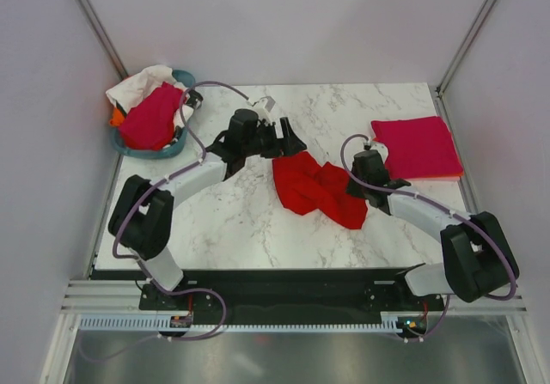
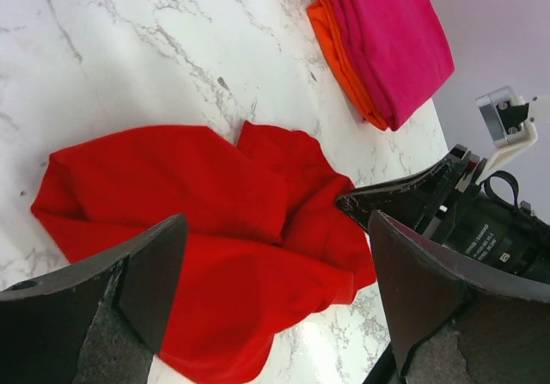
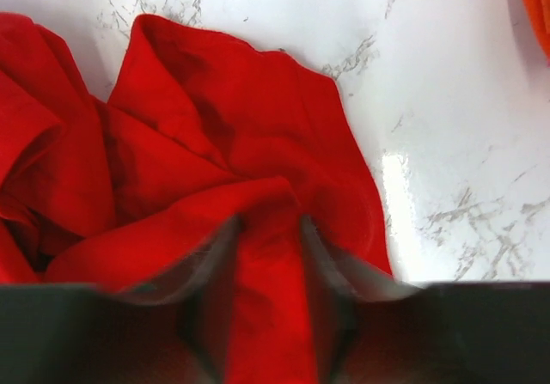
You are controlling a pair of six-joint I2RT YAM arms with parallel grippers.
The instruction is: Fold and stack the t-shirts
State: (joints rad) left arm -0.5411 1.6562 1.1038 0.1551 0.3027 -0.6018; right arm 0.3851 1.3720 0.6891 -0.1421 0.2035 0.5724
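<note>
The fingers of my left gripper are empty above the t-shirt's far edge. My left gripper will next move down and slightly toward the right gripper and tip its fingers down onto that edge.
A bright red t-shirt (image 1: 314,191) lies crumpled in the middle of the marble table. My left gripper (image 1: 292,139) hovers open just above its far left edge. In the left wrist view the wide-open jaws (image 2: 277,229) frame the red t-shirt (image 2: 189,204), touching nothing. My right gripper (image 1: 357,193) is down on the shirt's right end. In the right wrist view its fingers (image 3: 269,225) pinch a raised fold of the red t-shirt (image 3: 223,118). A folded magenta-pink t-shirt (image 1: 417,146) lies on a folded orange one (image 2: 339,53) at the far right.
A teal tub (image 1: 176,148) at the far left holds a magenta-pink shirt (image 1: 153,118), a white one (image 1: 137,85) and a bit of orange. The right arm's black wrist (image 2: 481,229) shows close to my left gripper's right finger. Grey walls enclose the table.
</note>
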